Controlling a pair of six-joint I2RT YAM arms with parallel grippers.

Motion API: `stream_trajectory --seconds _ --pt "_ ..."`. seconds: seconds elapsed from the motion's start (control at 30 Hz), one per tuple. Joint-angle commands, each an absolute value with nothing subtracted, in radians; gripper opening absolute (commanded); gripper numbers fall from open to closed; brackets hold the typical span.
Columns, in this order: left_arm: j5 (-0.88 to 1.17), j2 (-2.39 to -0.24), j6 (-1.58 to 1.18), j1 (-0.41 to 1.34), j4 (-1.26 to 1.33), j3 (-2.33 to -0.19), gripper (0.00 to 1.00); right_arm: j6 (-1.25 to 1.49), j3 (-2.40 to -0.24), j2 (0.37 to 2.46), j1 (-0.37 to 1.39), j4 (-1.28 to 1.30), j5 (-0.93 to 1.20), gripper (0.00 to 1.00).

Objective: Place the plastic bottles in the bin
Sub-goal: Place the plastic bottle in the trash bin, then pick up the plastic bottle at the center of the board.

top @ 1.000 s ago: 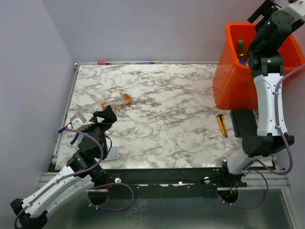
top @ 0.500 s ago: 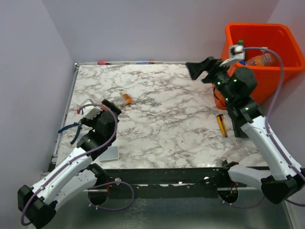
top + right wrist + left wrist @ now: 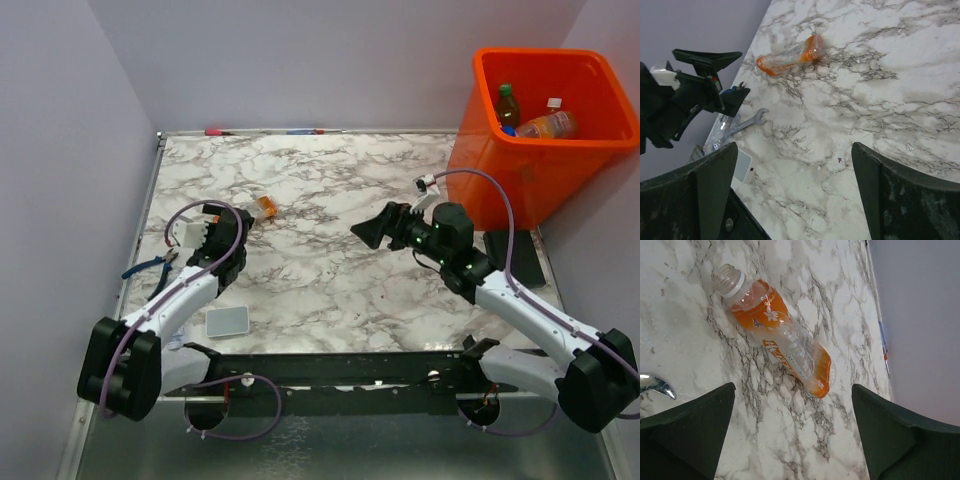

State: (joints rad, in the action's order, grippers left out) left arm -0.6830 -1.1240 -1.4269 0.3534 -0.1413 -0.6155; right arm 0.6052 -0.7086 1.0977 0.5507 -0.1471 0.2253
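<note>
My left gripper will go down next over the clear middle of the crushed bottle (image 3: 790,349), which is below it, because the bare marble on both sides leaves room for fingers.
One crushed clear-and-orange plastic bottle (image 3: 266,207) lies uncapped on the marble table (image 3: 330,180), left of centre. In the left wrist view this bottle (image 3: 780,345) lies just ahead of my left gripper (image 3: 792,420), which is open and holds nothing. My left gripper (image 3: 236,220) sits just left of it. My right gripper (image 3: 372,230) hangs open and empty over mid-table, pointing left; its camera shows the bottle (image 3: 790,57) far ahead. The orange bin (image 3: 505,185) stands at the back right with a dark green-capped bottle (image 3: 507,105) and an orange bottle (image 3: 545,125) inside.
Blue-handled pliers (image 3: 150,268) and a wrench (image 3: 742,125) lie by the left edge, and a flat grey-white pad (image 3: 227,321) lies near the front edge. A black block (image 3: 522,255) sits in front of the bin. Screwdrivers (image 3: 260,131) line the back edge.
My right arm has swung from above the bin down over mid-table, its gripper now facing left. My left gripper has moved down towards the orange bottle.
</note>
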Motion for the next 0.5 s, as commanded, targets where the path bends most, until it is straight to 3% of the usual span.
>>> stream_trajectory --seconds 0.0,0.47 --pt "-0.738 -1.253 -1.669 0.348 -0.039 -0.632 0.99 0.642 -0.655 1.028 0.558 -0.261 0.273 0.98" --pt "-0.819 -1.619 -1.837 0.34 0.099 -0.719 0.98 0.702 -0.581 0.859 0.559 -0.229 0.334 0.98"
